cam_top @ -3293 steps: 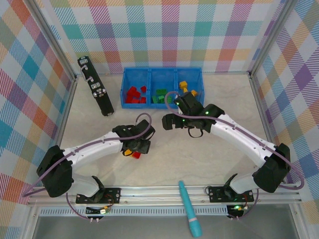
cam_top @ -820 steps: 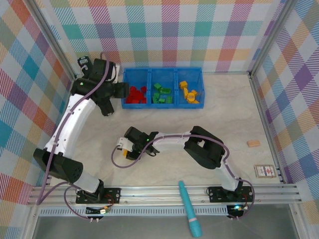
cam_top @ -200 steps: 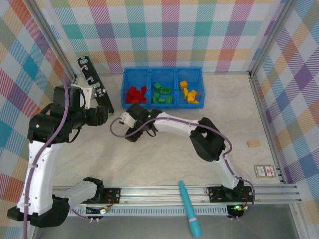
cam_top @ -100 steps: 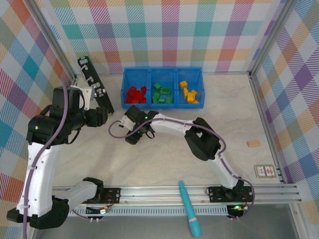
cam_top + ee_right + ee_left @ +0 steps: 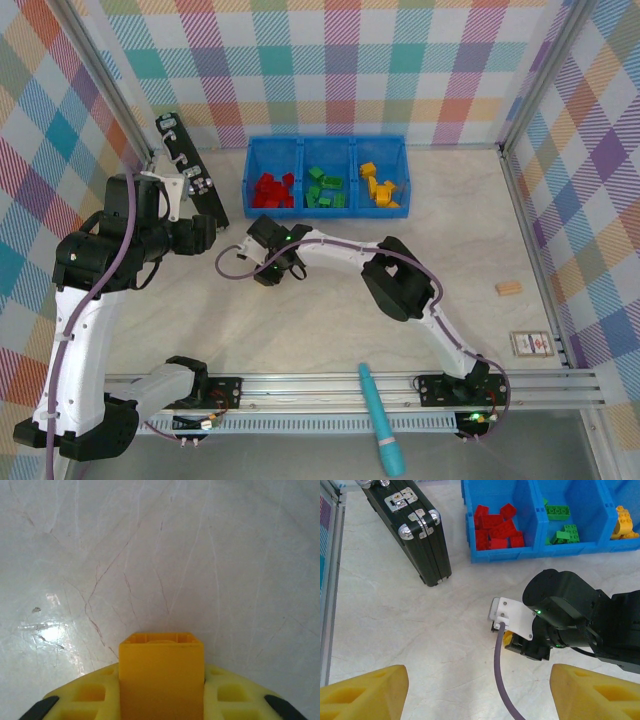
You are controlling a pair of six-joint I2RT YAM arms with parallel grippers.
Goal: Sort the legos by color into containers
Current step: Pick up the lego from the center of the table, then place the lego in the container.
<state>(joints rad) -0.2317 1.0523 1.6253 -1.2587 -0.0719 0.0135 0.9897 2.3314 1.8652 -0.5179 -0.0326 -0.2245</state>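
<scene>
The yellow legos lie together in one container of the blue tray (image 5: 325,141), so I will lift my right gripper and carry the yellow-orange brick outward over them.
My right gripper (image 5: 161,702) is shut on a yellow-orange lego (image 5: 161,662), low over the pale table in front of the tray. It stands in the top view (image 5: 268,264) just below the red compartment, and the left wrist view catches a sliver of the yellow lego (image 5: 508,639) under it. The blue tray (image 5: 325,141) holds red legos (image 5: 272,190) in its left container, green legos (image 5: 325,188) in the middle one and yellow legos (image 5: 378,186) in the right one. My left gripper (image 5: 480,700) hangs open and empty, high to the left (image 5: 203,236).
A black case (image 5: 190,172) lies left of the tray, close to the left arm. A teal pen-like tool (image 5: 381,418) lies at the near edge, and a tan wooden block (image 5: 508,288) and a small card (image 5: 532,344) sit at the right.
The right gripper has closed on the yellow-orange lego and is now much lower and further left. The left arm has risen and moved to the left.
</scene>
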